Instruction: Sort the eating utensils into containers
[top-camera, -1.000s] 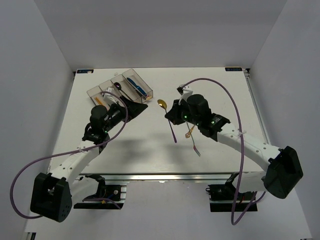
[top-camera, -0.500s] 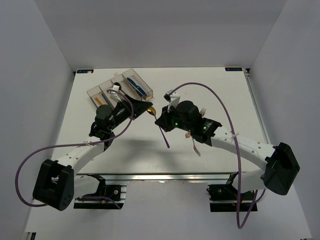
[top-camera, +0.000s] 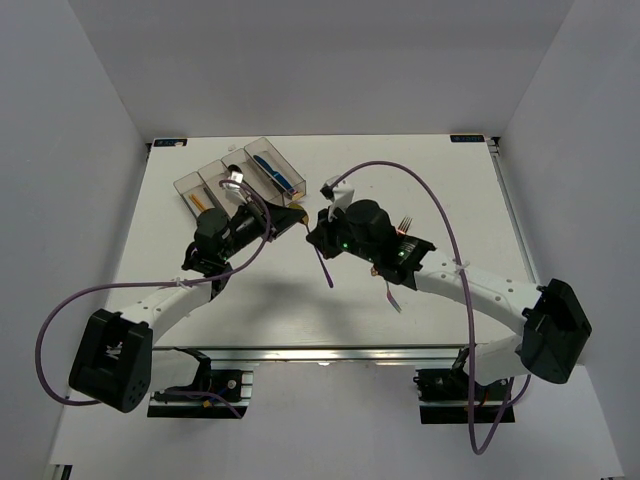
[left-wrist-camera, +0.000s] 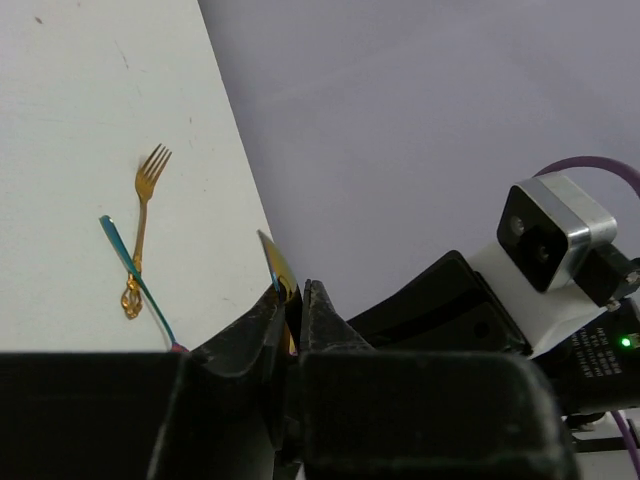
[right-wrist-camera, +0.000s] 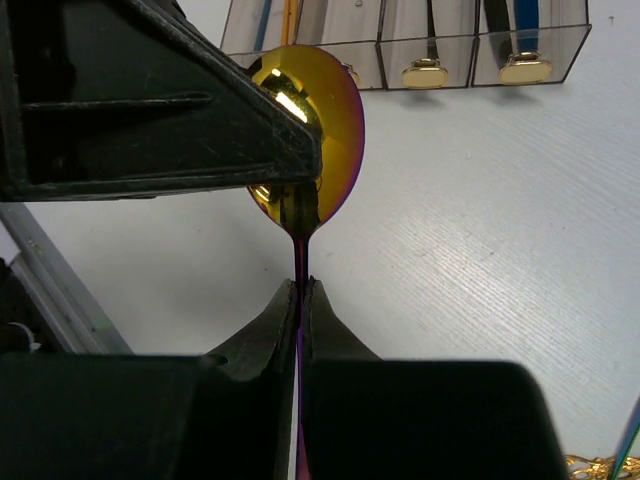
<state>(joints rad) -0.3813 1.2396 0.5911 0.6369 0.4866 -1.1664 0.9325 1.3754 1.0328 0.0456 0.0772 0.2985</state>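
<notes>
My left gripper will next swing outward over the container section beside the blue knife (top-camera: 270, 170) and release, because that section lies outward and to the gripper's left in the top view.
The purple-gold spoon (top-camera: 322, 262) hangs above the table between both arms. My right gripper (top-camera: 316, 240) is shut on its purple handle (right-wrist-camera: 300, 262), as the right wrist view (right-wrist-camera: 301, 288) shows. My left gripper (top-camera: 291, 220) is shut on the edge of the gold bowl (right-wrist-camera: 335, 140); in the left wrist view the bowl (left-wrist-camera: 277, 266) sticks up between its jaws (left-wrist-camera: 297, 290). The containers (top-camera: 240, 176) stand behind the left gripper at the table's back left, holding a blue knife (top-camera: 270, 170) and dark pieces. Their yellow tags (right-wrist-camera: 425, 72) face the right wrist camera.
A gold fork (left-wrist-camera: 146, 190) lies on the table crossed by a slim teal-blue utensil (left-wrist-camera: 135, 275), under the right arm. A fork's tines (top-camera: 405, 222) show beside the right arm, and a utensil's end (top-camera: 392, 297) lies below it. White walls enclose the table.
The right arm carried the spoon left toward the left gripper. The left gripper moved a little to the right and closed from wide open onto the spoon's bowl.
</notes>
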